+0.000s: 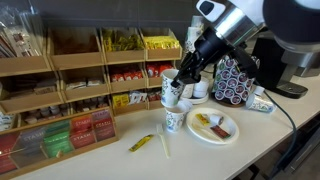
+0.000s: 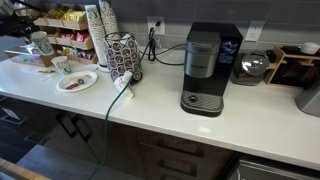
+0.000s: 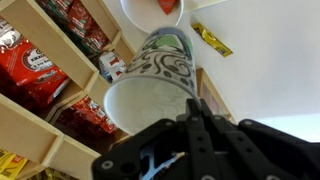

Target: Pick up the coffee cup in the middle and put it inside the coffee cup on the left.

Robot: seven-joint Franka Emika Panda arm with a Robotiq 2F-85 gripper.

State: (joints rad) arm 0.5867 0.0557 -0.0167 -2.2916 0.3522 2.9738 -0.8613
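The standing cup's opening (image 1: 177, 108) (image 3: 152, 10) is below, and the held cup still hangs clear. My gripper will next move over that opening, lower the held cup inside and let go of its rim.
My gripper (image 1: 180, 80) is shut on the rim of a patterned paper coffee cup (image 1: 170, 94) and holds it off the counter, in front of the snack shelf. In the wrist view the fingers (image 3: 195, 110) pinch the wall of that cup (image 3: 150, 80), whose white inside faces the camera. A second patterned cup (image 1: 172, 121) stands on the counter just below the held one. In an exterior view the held cup (image 2: 40, 43) and the standing cup (image 2: 62, 65) are small at the far left.
A white plate (image 1: 213, 128) with packets lies beside the standing cup, and a yellow packet (image 1: 143, 143) lies in front of it. Wooden snack shelves (image 1: 70, 70) line the wall. A pod carousel (image 1: 235, 80) and a coffee machine (image 2: 205, 68) stand further along.
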